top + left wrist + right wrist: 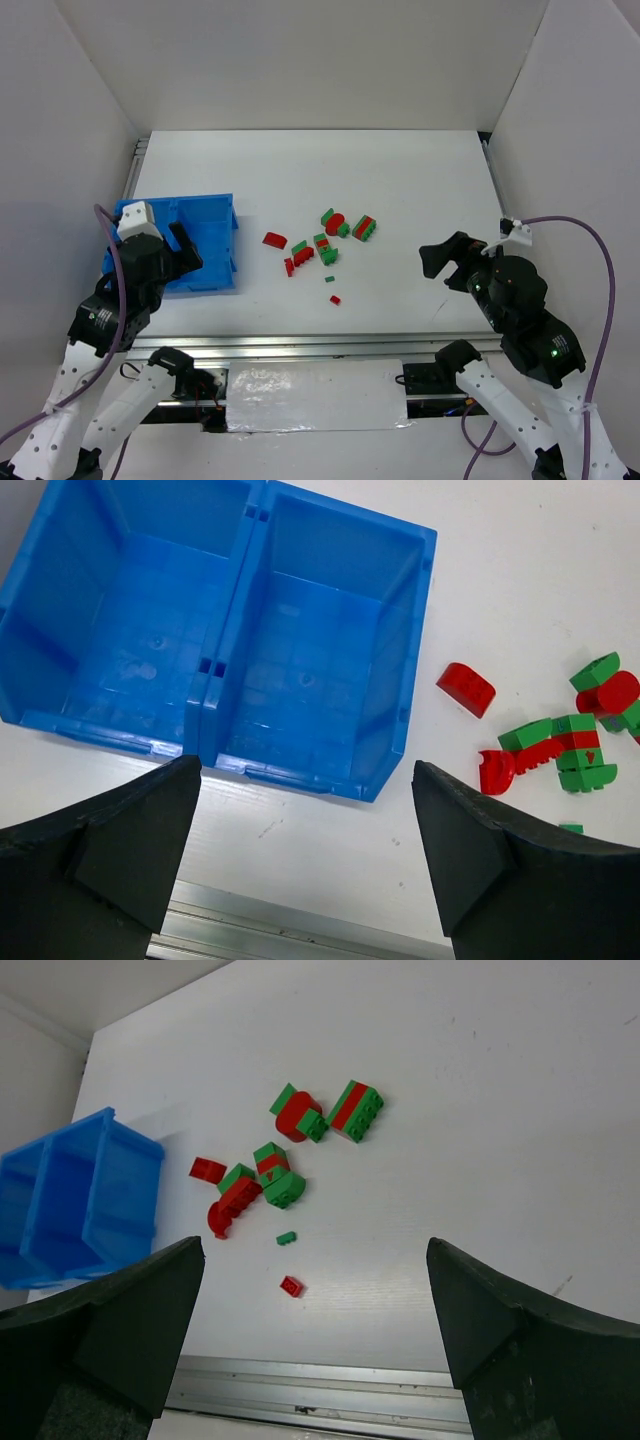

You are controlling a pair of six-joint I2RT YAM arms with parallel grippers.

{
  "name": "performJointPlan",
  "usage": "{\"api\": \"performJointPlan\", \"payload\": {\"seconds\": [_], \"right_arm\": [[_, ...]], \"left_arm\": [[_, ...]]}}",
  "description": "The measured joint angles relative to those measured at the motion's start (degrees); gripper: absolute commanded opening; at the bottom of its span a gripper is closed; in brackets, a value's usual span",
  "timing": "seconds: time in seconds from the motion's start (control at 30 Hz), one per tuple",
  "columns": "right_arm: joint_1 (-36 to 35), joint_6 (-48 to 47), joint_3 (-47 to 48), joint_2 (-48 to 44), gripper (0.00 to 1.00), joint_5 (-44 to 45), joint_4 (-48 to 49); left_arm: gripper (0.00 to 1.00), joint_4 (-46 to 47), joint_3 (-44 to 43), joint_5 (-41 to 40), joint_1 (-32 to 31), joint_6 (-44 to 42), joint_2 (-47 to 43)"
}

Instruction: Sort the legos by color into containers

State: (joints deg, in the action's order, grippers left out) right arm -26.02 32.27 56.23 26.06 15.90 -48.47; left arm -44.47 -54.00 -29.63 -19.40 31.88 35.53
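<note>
My right gripper should next move across and down to the small green brick, because that brick is below it and to its left in the top view.
The blue bin stands at the left of the table; both compartments are empty in the left wrist view. The legos lie loose in a cluster at mid-table: a red curved piece, a red-and-green block, a tiny green brick and a tiny red brick. My left gripper is open and empty over the bin's near right corner. My right gripper is open and empty, right of the legos; the tiny red brick shows between its fingers in the right wrist view.
White walls close in the table on the left, back and right. A metal rail runs along the near edge. The bin also shows at the left of the right wrist view.
</note>
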Motion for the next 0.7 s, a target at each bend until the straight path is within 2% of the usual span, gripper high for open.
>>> {"api": "performJointPlan", "payload": {"seconds": [0.33,0.5,0.7], "right_arm": [[0.0,-0.4,-1.5,2.6,0.99,-1.9,1.0],[0.0,-0.4,-3.2,8.9,1.00,-4.1,3.4],[-1.2,-0.1,-6.5,20.2,0.98,-8.9,10.7]], "left_arm": [[1.00,2.6,0.4,4.2,0.0,-0.6,-1.0],[1.00,2.6,0.6,4.6,0.1,-0.6,-0.4],[1.00,2.6,0.6,4.9,0.2,-0.6,2.3]]}}
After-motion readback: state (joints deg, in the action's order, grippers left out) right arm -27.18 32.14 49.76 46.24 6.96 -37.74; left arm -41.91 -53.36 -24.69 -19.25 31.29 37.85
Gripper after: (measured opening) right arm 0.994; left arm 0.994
